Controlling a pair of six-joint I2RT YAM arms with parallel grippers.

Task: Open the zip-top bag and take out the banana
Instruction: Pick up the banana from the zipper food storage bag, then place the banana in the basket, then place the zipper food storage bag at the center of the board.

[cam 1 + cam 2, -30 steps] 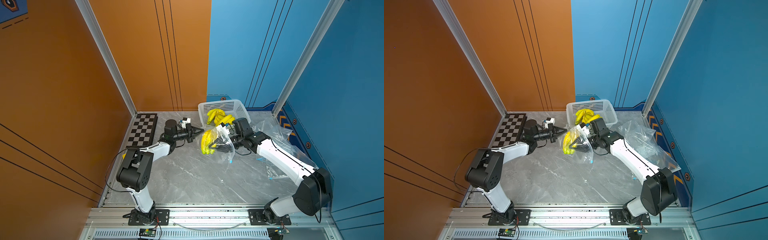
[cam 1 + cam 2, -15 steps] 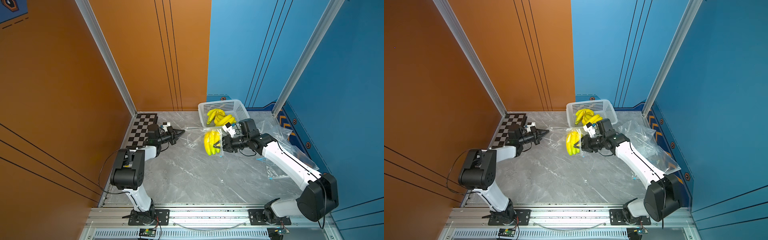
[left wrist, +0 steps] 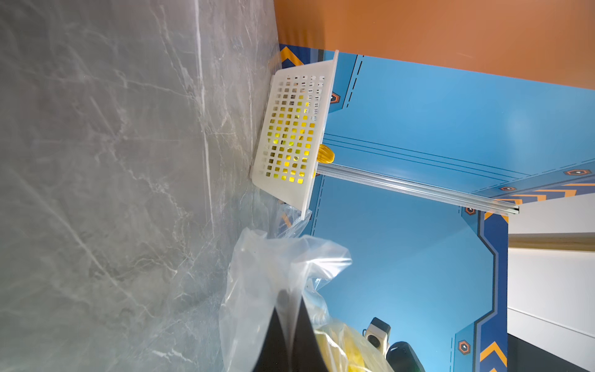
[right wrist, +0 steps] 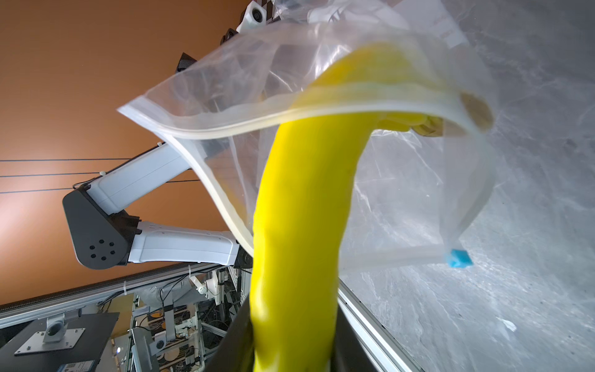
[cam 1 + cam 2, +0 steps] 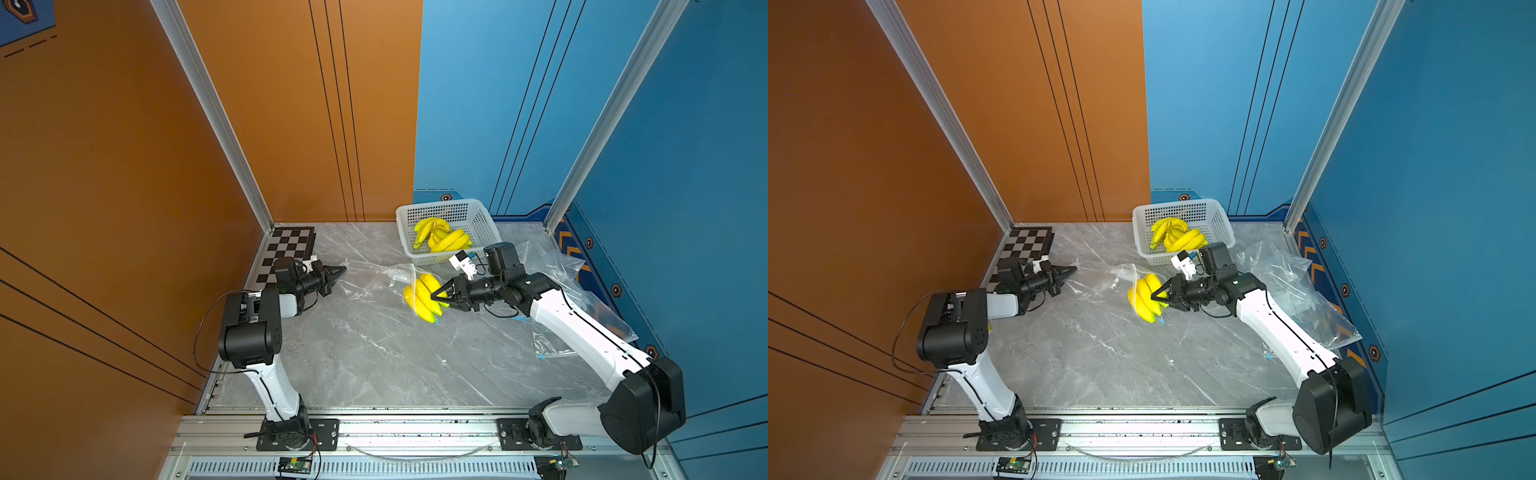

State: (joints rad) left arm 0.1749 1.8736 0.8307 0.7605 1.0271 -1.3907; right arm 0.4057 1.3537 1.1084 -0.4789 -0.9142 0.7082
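Note:
My left gripper holds the bag's other end and next needs to come down and back to release it, since bare tabletop lies there, clear of the checkerboard.
The banana (image 5: 420, 297) (image 5: 1143, 297) is a yellow bunch held just above the table's middle, and my right gripper (image 5: 437, 296) (image 5: 1158, 296) is shut on it. In the right wrist view the banana (image 4: 299, 209) runs out between my fingers (image 4: 346, 341), its far end inside the open mouth of the clear zip-top bag (image 4: 225, 128) with a blue slider (image 4: 458, 258). My left gripper (image 5: 340, 271) (image 5: 1071, 271) is shut on the bag's (image 5: 372, 279) other end, stretching it leftward. The left wrist view shows plastic (image 3: 257, 273) pinched between the shut fingertips (image 3: 283, 322).
A white basket (image 5: 484, 222) (image 5: 1221, 224) holding more bananas stands at the back. Loose clear bags (image 5: 582, 286) (image 5: 1291, 282) lie along the right wall behind my right arm. A checkerboard (image 5: 291, 247) lies at the back left corner.
My left gripper has pulled back to the left with the bag's end. My right gripper has barely moved, and the banana still runs into the bag's open mouth.

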